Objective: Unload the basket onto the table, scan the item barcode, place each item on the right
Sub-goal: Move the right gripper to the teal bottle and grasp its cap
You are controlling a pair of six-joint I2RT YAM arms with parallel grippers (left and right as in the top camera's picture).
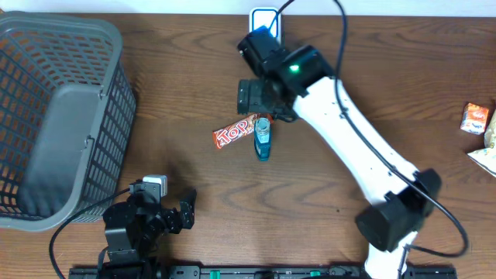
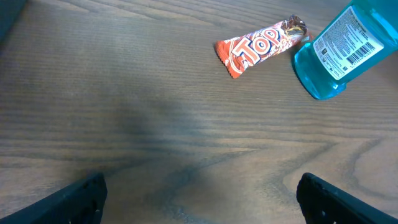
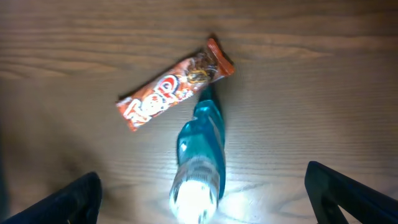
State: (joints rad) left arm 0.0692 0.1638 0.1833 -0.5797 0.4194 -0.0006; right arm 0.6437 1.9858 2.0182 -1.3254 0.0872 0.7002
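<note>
My right gripper should go down around the bottle's bright cap end (image 3: 196, 198) next and close there, because that end is below, already between the open fingers.
A blue transparent bottle (image 1: 263, 142) sits mid-table, and its white label shows a barcode (image 2: 360, 53) in the left wrist view. One end of the bottle (image 3: 202, 143) touches the tip of an orange "Top" candy bar (image 1: 232, 134) (image 3: 168, 87) (image 2: 261, 46). My right gripper (image 1: 262, 108) hangs open above the bottle; in the right wrist view the right gripper (image 3: 205, 199) frames the bottle's bright near end without touching it. My left gripper (image 1: 187, 210) (image 2: 202, 202) stands open and empty near the front edge, well short of the bottle (image 2: 339, 50).
A large grey mesh basket (image 1: 54, 116) fills the left side. A white and blue device (image 1: 265, 18) sits at the back edge. Snack packets (image 1: 475, 118) lie at the far right edge.
</note>
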